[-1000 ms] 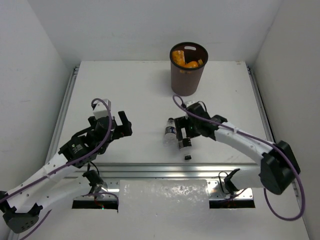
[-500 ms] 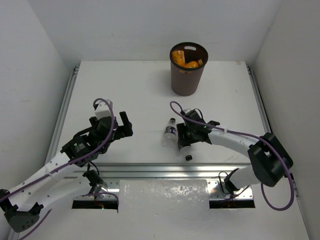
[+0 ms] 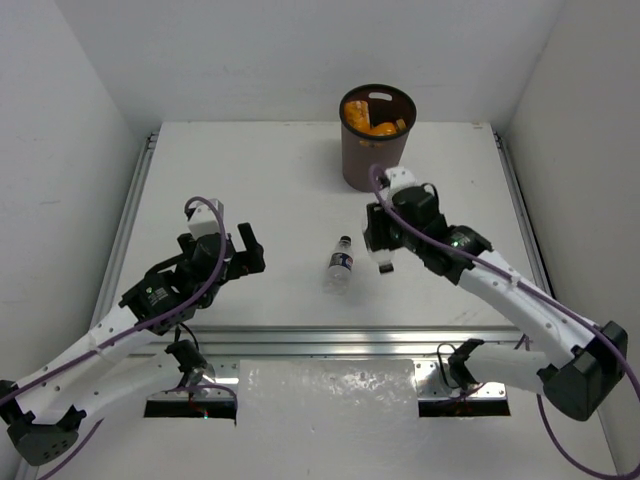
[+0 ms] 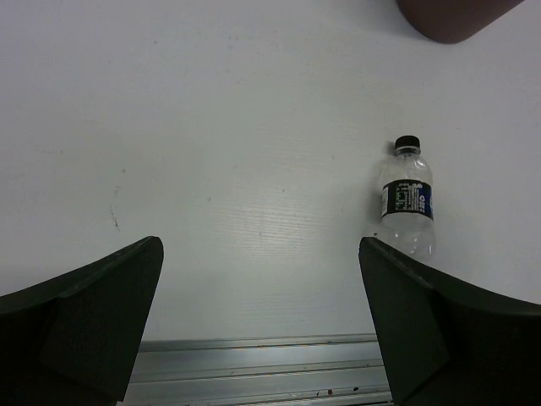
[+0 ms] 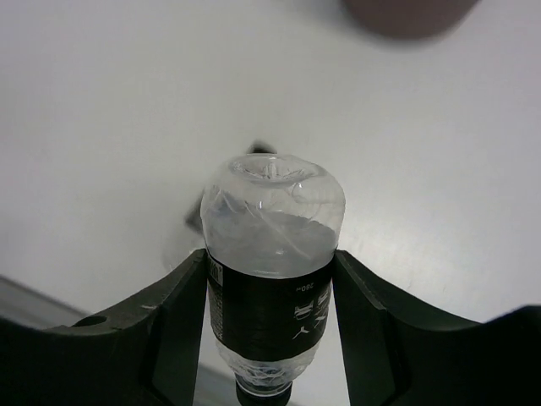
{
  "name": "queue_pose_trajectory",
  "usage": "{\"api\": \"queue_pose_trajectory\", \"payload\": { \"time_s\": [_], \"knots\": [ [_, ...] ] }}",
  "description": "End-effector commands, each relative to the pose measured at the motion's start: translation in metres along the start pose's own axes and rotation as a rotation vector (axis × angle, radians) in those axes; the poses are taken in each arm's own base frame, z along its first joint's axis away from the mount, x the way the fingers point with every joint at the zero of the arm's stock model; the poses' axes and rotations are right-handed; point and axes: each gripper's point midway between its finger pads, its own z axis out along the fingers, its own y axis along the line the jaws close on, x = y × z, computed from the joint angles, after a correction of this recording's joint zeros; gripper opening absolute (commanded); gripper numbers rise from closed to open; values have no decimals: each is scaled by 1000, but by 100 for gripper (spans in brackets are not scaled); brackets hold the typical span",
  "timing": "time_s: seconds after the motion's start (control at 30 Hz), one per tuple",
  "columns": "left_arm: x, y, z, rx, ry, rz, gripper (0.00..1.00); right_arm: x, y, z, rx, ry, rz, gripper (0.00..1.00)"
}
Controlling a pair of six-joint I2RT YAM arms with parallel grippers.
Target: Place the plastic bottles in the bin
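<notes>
The clear bottle still hangs short of the bin, so my right gripper will rise next and carry it outward over the bin's opening [image 3: 379, 113] to release it.
My right gripper [image 3: 384, 248] [image 5: 270, 264] is shut on a clear plastic bottle [image 5: 272, 228] with a dark label. It holds the bottle [image 3: 385, 265] with its cap toward the front, above the table, a little in front of the dark brown bin [image 3: 376, 150]. Orange bottles [image 3: 378, 127] lie inside the bin. Another clear bottle [image 3: 341, 265] [image 4: 407, 201] with a dark cap and label lies on the table left of the right gripper. My left gripper [image 3: 246, 251] [image 4: 259, 247] hangs open over bare table, well left of that bottle.
An aluminium rail [image 3: 330, 338] runs along the table's near edge. White walls close in the table on the left, right and back. The bin's base [image 4: 456, 15] [image 5: 410, 13] shows at the top of both wrist views.
My right gripper has shut on the bottle nearer the front edge, lifted it off the table and carried it back toward the bin. The left arm has hardly moved.
</notes>
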Motion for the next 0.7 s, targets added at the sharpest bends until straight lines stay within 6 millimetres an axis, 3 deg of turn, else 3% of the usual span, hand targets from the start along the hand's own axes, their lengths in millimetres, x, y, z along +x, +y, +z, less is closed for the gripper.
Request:
{"api": "queue_pose_trajectory", "payload": {
  "time_s": [0.0,0.1,0.13,0.23,0.3,0.33,0.37,0.4,0.43,0.47,0.5,0.57,0.6,0.67],
  "knots": [
    [-10,-3,-2,16,-35,-32,99,-103,-25,-36,121,-268,-46,30],
    [-12,-3,-4,30,-42,-41,99,-176,-50,-51,152,-487,28,29],
    [-12,-4,-4,33,-44,-42,99,-191,-60,-54,170,-525,51,28],
    [-11,-6,-4,42,-39,-35,99,-247,-91,-52,235,-632,89,28],
    [-11,-7,-4,46,-36,-30,99,-282,-110,-34,265,-658,115,28],
    [-10,-7,-4,48,-34,-31,99,-310,-114,-43,267,-712,129,27],
    [-10,-7,-4,52,-34,-31,99,-310,-127,-8,286,-659,132,27],
    [-10,-7,-5,55,-36,-33,99,-317,-131,4,291,-650,124,27],
    [-11,-7,-5,55,-38,-32,99,-349,-132,-9,297,-709,121,27],
    [-11,-7,-5,56,-42,-35,99,-340,-141,32,314,-629,107,27],
    [-11,-7,-6,59,-43,-35,99,-367,-143,22,320,-681,89,28],
    [-11,-8,-6,65,-41,-32,99,-373,-153,42,350,-660,77,29],
    [-11,-10,-6,74,-40,-31,99,-379,-157,59,350,-660,68,34],
    [-9,-11,-4,78,-31,-20,99,-379,-165,75,346,-647,77,39]
  ]
}}
